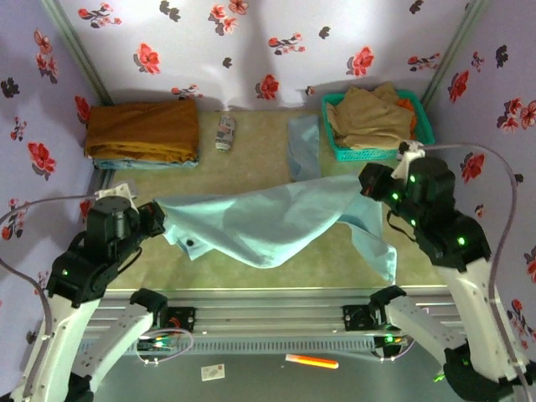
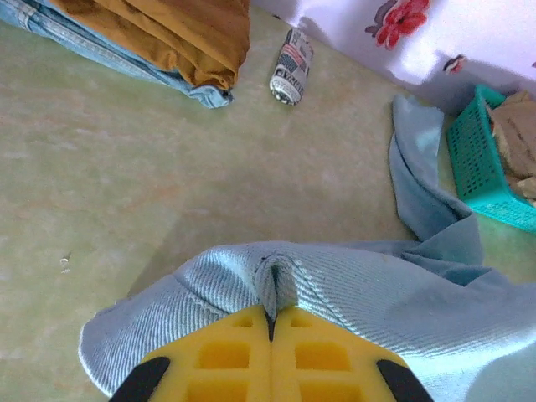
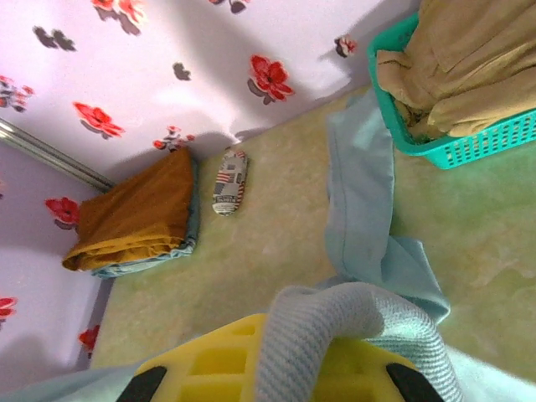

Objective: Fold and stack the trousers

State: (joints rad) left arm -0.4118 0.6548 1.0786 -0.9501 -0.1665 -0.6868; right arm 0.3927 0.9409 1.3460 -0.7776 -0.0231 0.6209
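Note:
My left gripper should move the hanging edge outward and down onto the bare tabletop by the folded stack [image 1: 152, 183] [image 2: 146, 163] and let it go, because that tabletop is below and outward of my gripper.
The pale aqua-blue trousers hang stretched between both arms above the green table, the cloth sagging in the middle. One leg trails back toward the basket [image 1: 303, 144] and another part droops at the right [image 1: 377, 251]. My left gripper [image 1: 159, 216] is shut on the left edge of the trousers; in the left wrist view a pinch of ribbed cloth [image 2: 280, 280] sits between the yellow fingers [image 2: 226, 356]. My right gripper [image 1: 368, 186] is shut on the right edge, and a roll of the cloth [image 3: 335, 322] lies over its yellow fingers [image 3: 209, 360].
A folded stack with a mustard-brown garment on top [image 1: 142, 130] lies at the back left. A small rolled printed item [image 1: 224, 132] lies near the back wall. A teal basket [image 1: 423, 126] of tan clothes stands at the back right. Flowered walls enclose the table.

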